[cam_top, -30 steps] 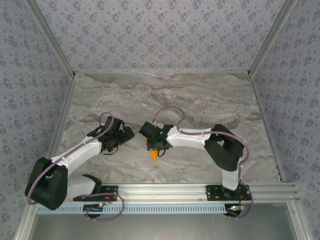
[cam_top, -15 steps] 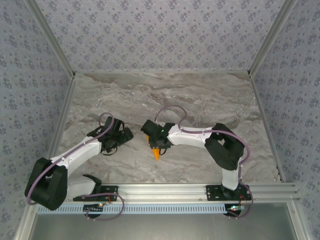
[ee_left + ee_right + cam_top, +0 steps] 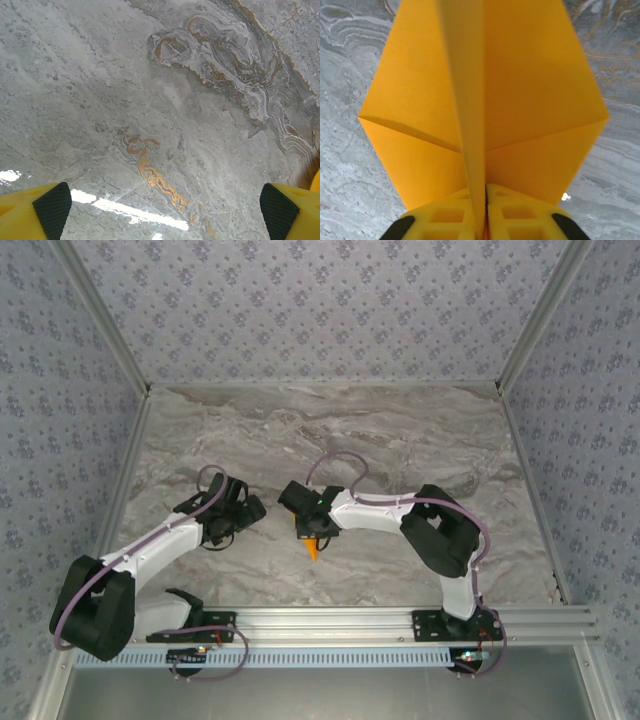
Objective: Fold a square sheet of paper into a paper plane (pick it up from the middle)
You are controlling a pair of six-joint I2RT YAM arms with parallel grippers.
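Note:
The robot's right gripper needs to carry the plane (image 3: 312, 547) outward onto the empty part of bare marble there and let go of the plane's centre fold, clear of the left gripper.
The bright-orange paper plane (image 3: 530, 90) fills the right wrist view, wings spread to both sides of an upright centre fold. My right gripper (image 3: 485, 215) is shut on that centre fold, its yellow fingers (image 3: 447, 217) pressed together round it. From above, the plane (image 3: 312, 547) pokes out as a small orange point below the right gripper (image 3: 312, 530) at mid-table. My left gripper (image 3: 250, 510) sits just to its left, open, with its yellow fingertips (image 3: 35, 210) wide apart over bare marble.
The grey marble tabletop (image 3: 400, 440) stretches far behind both arms. Patterned walls close it in on three sides, and an aluminium rail (image 3: 350, 620) runs along the near edge.
The right gripper has shifted slightly with the plane. The left arm has stayed still.

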